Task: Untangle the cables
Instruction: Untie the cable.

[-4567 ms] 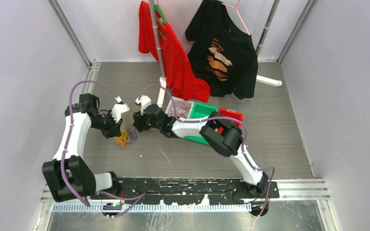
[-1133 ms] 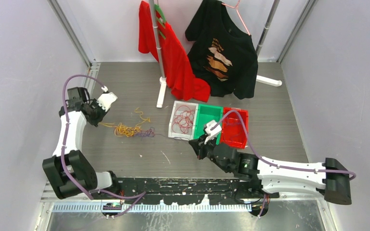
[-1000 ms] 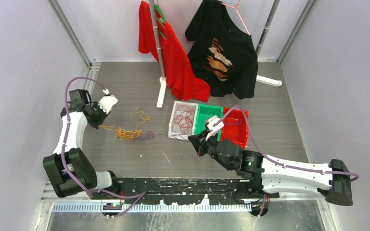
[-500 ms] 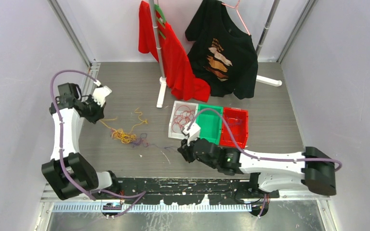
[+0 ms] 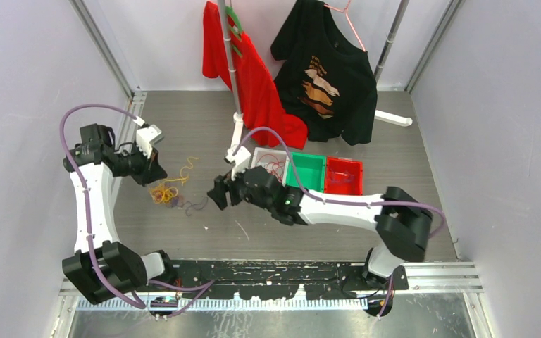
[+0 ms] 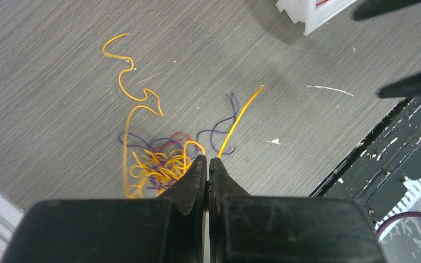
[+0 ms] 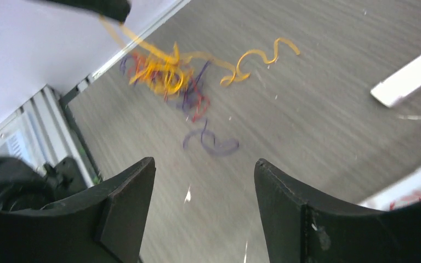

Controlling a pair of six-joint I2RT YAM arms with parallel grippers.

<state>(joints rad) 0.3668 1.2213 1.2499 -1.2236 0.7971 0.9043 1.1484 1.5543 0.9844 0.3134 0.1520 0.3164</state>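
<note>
My right gripper goes across to the left in the top view and down onto the yellow tail's bend [image 7: 228,81] next, which lies below, clear of the tangle [image 7: 164,74].
A tangle of yellow, purple and red cables [image 5: 162,191] lies on the grey floor at the left. My left gripper [image 5: 156,172] hangs just above and behind it, shut on a yellow cable [image 6: 241,118] that runs out past its closed fingertips. That tangle [image 6: 159,164] sits right ahead of the left gripper [image 6: 208,160]. My right gripper [image 5: 216,199] is to the right of the tangle, open and empty. In the right wrist view a loose purple cable [image 7: 211,143] lies ahead of the right gripper [image 7: 204,164], with the tangle [image 7: 164,74] beyond it.
A white tray [image 5: 271,150] holding red cables, a green tray [image 5: 308,156] and a red tray [image 5: 344,162] stand side by side behind my right arm. A clothes rack's foot [image 5: 236,137], a red shirt [image 5: 253,84] and a black shirt [image 5: 331,77] stand at the back.
My right arm has swung left from in front of the trays to beside the tangle and opened its jaws. My left gripper drew back left, dragging the tangle with it.
</note>
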